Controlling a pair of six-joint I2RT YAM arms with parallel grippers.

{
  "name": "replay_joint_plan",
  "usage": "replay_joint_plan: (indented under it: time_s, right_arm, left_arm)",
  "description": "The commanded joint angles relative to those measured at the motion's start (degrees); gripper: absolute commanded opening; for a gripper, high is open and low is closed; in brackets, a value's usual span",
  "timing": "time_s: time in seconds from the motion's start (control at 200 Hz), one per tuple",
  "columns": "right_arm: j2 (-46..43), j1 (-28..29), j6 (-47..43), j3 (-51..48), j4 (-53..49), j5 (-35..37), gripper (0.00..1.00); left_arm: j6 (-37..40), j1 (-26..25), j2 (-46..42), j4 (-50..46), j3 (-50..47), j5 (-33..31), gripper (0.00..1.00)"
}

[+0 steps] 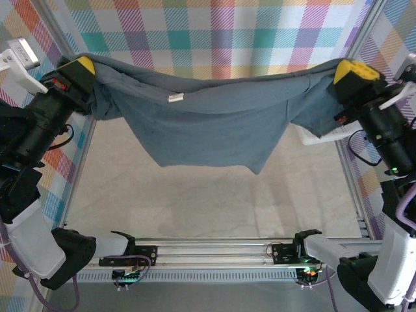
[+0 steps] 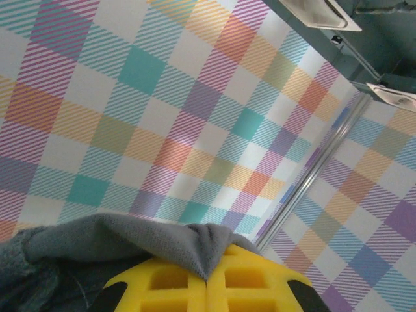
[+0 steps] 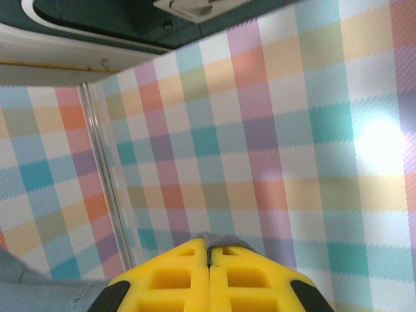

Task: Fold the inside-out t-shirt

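Note:
Next, my right gripper lowers toward the table beside the white basket, then releases its end of the shirt there.
The inside-out t-shirt (image 1: 208, 123), dark slate-grey with a small white tag (image 1: 175, 98), hangs stretched in the air between both arms, sagging in the middle above the table. My left gripper (image 1: 83, 65) is shut on its left end, high at the far left. In the left wrist view the grey cloth (image 2: 123, 244) bunches over the yellow fingers (image 2: 169, 286) and is pinched in their seam at the left gripper (image 2: 208, 273). My right gripper (image 1: 354, 68) is shut on the shirt's right end at the far right. A thin grey hem (image 3: 224, 244) pokes from the closed yellow jaws of the right gripper (image 3: 209, 260).
A white basket (image 1: 318, 135) stands at the table's right edge, partly behind the hanging shirt. Plaid-covered walls (image 1: 221, 32) and metal frame posts (image 1: 354, 175) enclose the beige tabletop (image 1: 208, 201). A rail with the arm bases (image 1: 214, 257) runs along the near edge.

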Motion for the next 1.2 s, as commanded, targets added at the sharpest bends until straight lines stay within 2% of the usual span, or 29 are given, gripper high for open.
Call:
replay_joint_plan:
  time_s: [0.0, 0.09, 0.21, 0.345, 0.455, 0.47, 0.515, 0.54, 0.6, 0.67, 0.78, 0.89, 0.995, 1.11, 1.145, 1.195]
  right_arm:
    - [11.1, -0.2, 0.2, 9.5, -9.7, 4.6, 0.0]
    - [19.3, -0.6, -0.8, 15.5, -13.7, 6.8, 0.0]
    - [27.7, -3.6, 1.6, 12.3, -11.0, 2.7, 0.0]
    - [38.6, -5.2, 0.4, 9.0, -3.5, -2.4, 0.0]
    - [52.9, -7.1, 0.1, 18.1, -2.4, -4.1, 0.02]
    - [55.1, -7.7, 1.0, 19.9, -2.7, -4.5, 0.09]
    - [61.6, -9.0, 3.8, 27.4, -4.5, -6.6, 0.45]
    - [65.0, -9.4, 4.9, 32.6, -6.2, -7.4, 0.56]
    - [71.9, -9.7, 5.0, 44.8, -11.6, -8.7, 0.68]
    - [72.3, -9.9, 3.7, 47.3, -15.5, -10.3, 0.72]
    - [63.8, -10.3, 3.2, 35.2, -22.3, -13.4, 0.72]
    - [53.4, -9.8, 4.8, 19.9, -28.9, -19.6, 0.73]
    - [37.2, -7.4, 7.5, -8.2, -24.5, -19.1, 0.73]
    - [16.0, -6.1, 17.8, -39.5, -14.0, -18.7, 0.73]
    - [10.5, -5.4, 21.5, -46.9, -12.6, -17.8, 0.72]
    - [3.5, -3.7, 26.0, -55.8, -11.2, -17.3, 0.71]
  left_arm:
    - [0.2, 0.5, 5.4, 1.0, -0.2, -1.0, 0.0]
    - [1.7, 0.6, 9.5, -0.2, -0.6, -5.3, 0.0]
    - [2.4, 1.6, 16.7, 0.9, -4.7, -9.0, 0.0]
    - [-0.7, 4.3, 25.6, 8.6, -12.4, -8.2, 0.0]
    - [-1.0, 5.7, 35.5, 16.5, -12.1, -7.1, 0.0]
    - [-0.9, 6.0, 37.1, 17.1, -11.1, -6.9, 0.05]
    - [-0.6, 6.6, 42.0, 16.7, -6.6, -5.6, 0.29]
    - [0.2, 6.7, 44.4, 16.0, -4.0, -5.1, 0.43]
    - [1.1, 7.0, 48.0, 13.7, 0.0, -6.2, 0.72]
    - [1.4, 7.3, 47.3, 13.5, -0.1, -4.0, 0.86]
    - [4.5, 6.6, 38.8, 18.1, -8.1, 1.4, 0.95]
    - [12.6, 3.3, 26.5, 22.3, -20.1, 7.2, 1.0]
    - [26.7, -4.3, 15.5, 22.3, -32.9, 10.6, 1.0]
    - [47.5, -15.7, 7.1, 13.0, -44.6, 10.9, 1.0]
    - [50.4, -18.6, 5.1, 11.7, -48.4, 9.6, 1.0]
    - [50.8, -21.0, 2.3, 12.2, -53.8, 8.7, 1.0]
